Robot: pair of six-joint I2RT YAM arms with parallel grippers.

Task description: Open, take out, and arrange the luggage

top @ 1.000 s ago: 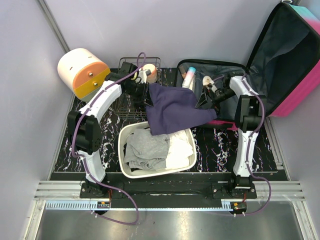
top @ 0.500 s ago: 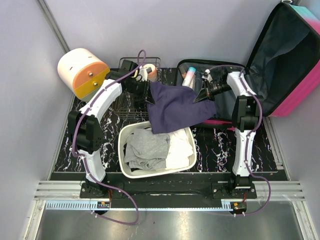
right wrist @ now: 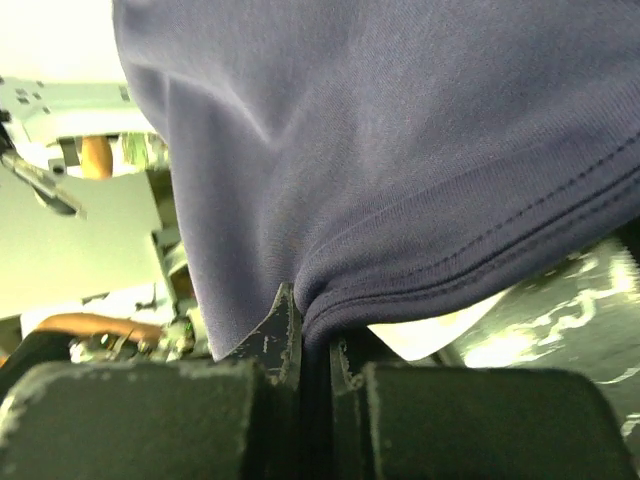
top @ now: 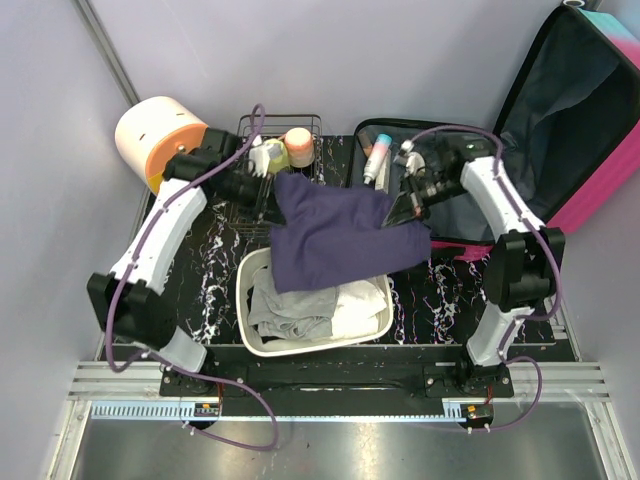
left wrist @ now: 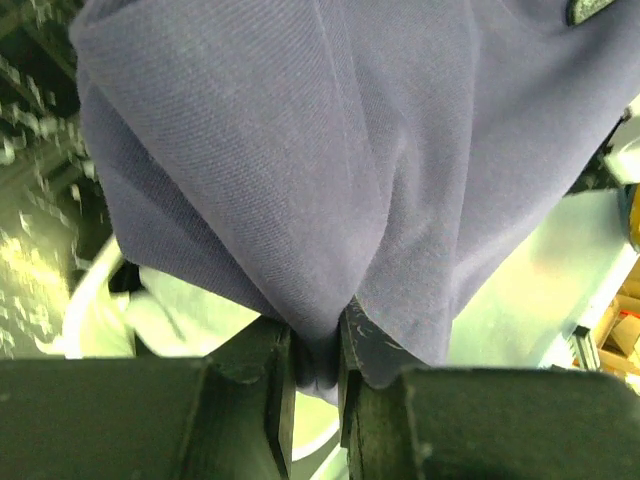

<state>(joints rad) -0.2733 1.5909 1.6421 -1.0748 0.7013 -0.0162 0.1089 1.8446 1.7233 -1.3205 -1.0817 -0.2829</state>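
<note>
The garment's held edge hangs beyond the side of the basket by the luggage. My right gripper should next come down and back over that side and release the navy garment (top: 335,235).
The luggage (top: 575,100) lies open at the back right, its pink lid propped up and its dark lining showing. A navy garment (top: 335,235) hangs stretched between both grippers above the white basket (top: 310,347). My left gripper (top: 272,192) is shut on the garment's left corner, with a fold of navy cloth (left wrist: 300,180) pinched between the fingers of the left gripper (left wrist: 318,350). My right gripper (top: 402,208) is shut on the right edge, in front of the luggage's base. In the right wrist view the stitched hem (right wrist: 450,260) runs into the closed right gripper (right wrist: 318,345).
The basket holds grey clothes (top: 285,305) and white clothes (top: 358,305). A white-and-orange round drawer box (top: 150,140) stands at the back left. Beside it is a wire rack (top: 262,130) with a peach-coloured item (top: 298,147). A bottle (top: 378,155) lies in the luggage's base.
My right gripper has shut on the garment's right edge. The left arm swung outward to the left, and the garment now spreads wider over the basket.
</note>
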